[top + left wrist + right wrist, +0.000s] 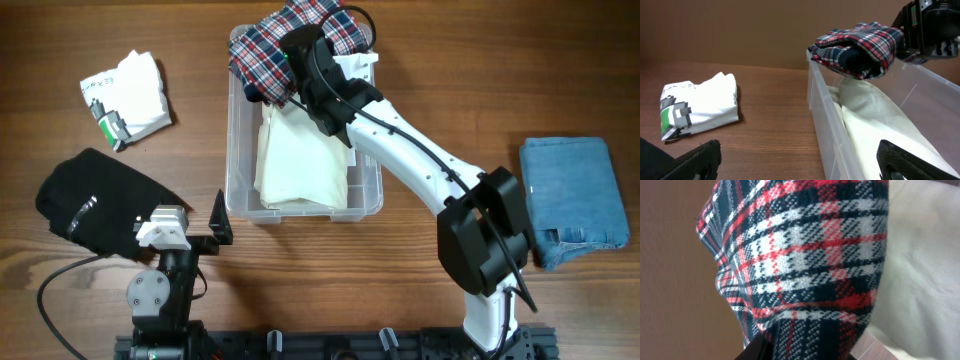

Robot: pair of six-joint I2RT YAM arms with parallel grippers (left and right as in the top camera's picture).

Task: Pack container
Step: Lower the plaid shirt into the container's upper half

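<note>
The right gripper moves down into the clear container's far end next and releases the plaid garment there, since the garment still hangs above the container's rim.
The clear container stands at the table's middle back, with a folded cream cloth lying inside it. A red, white and navy plaid garment hangs over the container's far end, and my right gripper is shut on it. In the right wrist view the plaid garment fills the frame above the cream cloth. My left gripper stands open and empty by the container's near left corner. In its own view the container wall shows ahead, between the left gripper's open fingers.
A black garment lies at the front left beside the left arm. A folded white printed shirt lies at the back left. Folded blue jeans lie at the right edge.
</note>
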